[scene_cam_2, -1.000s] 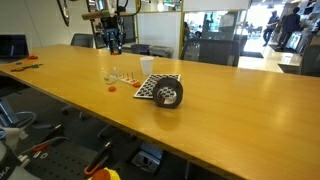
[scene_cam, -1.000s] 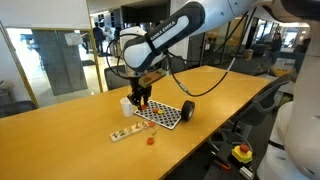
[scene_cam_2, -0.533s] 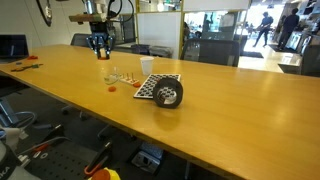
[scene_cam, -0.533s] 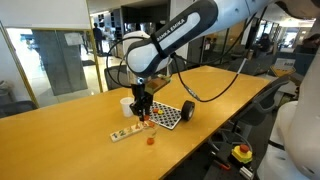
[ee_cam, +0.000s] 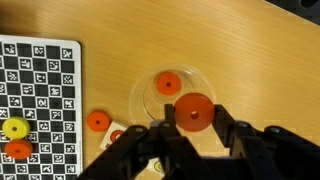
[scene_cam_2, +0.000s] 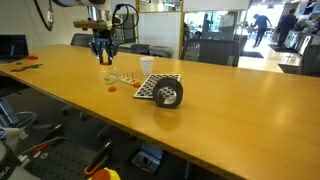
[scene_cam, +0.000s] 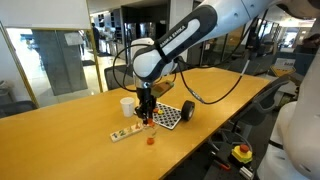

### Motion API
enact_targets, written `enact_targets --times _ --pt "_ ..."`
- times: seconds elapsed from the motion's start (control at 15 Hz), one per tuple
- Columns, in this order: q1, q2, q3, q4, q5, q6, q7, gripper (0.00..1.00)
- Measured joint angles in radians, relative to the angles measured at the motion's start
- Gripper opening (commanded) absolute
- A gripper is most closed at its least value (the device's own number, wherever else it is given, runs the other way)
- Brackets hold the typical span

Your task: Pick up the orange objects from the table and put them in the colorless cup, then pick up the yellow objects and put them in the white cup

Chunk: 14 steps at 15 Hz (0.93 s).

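My gripper will next move a little toward the checkerboard (ee_cam: 40, 80).
In the wrist view my gripper (ee_cam: 194, 118) is shut on an orange disc (ee_cam: 193, 106) with a centre hole, held just above the colorless cup (ee_cam: 142, 92). Another orange piece (ee_cam: 168, 84) lies inside that cup. Two more orange pieces (ee_cam: 97, 121) (ee_cam: 18, 150) and a yellow piece (ee_cam: 14, 127) lie to the left, the latter two on the checkerboard (ee_cam: 40, 80). In both exterior views the gripper (scene_cam: 145, 108) (scene_cam_2: 104, 55) hangs over the table, above the colorless cup (scene_cam_2: 107, 75). The white cup (scene_cam: 127, 105) (scene_cam_2: 147, 66) stands nearby.
A black cylinder (scene_cam: 187, 110) (scene_cam_2: 168, 94) lies by the checkerboard (scene_cam: 165, 114). A pale strip (scene_cam: 123, 133) and a small orange piece (scene_cam: 150, 140) sit on the wooden table (scene_cam: 60, 130). Chairs and office furniture surround the table.
The gripper has come down toward the colorless cup, still shut on the orange disc. Nothing on the table has moved.
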Motion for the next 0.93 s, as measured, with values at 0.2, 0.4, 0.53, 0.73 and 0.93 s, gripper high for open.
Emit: enact_targets --times 0.2,0.4,0.53,0.73,0.93 --pt "-0.024 0.004 -0.005 -0.007 0.011 0.021 -0.034 0.35" --pt "-0.040 0.011 -0.008 -0.007 0.025 0.034 -0.070 0.76" --pt "-0.046 0.017 -0.008 -0.007 0.032 0.040 -0.091 0.91" --pt "-0.052 0.024 -0.008 -0.007 0.045 0.043 -0.123 1.00" --pt "-0.061 0.026 -0.012 -0.007 0.049 0.056 -0.148 1.00"
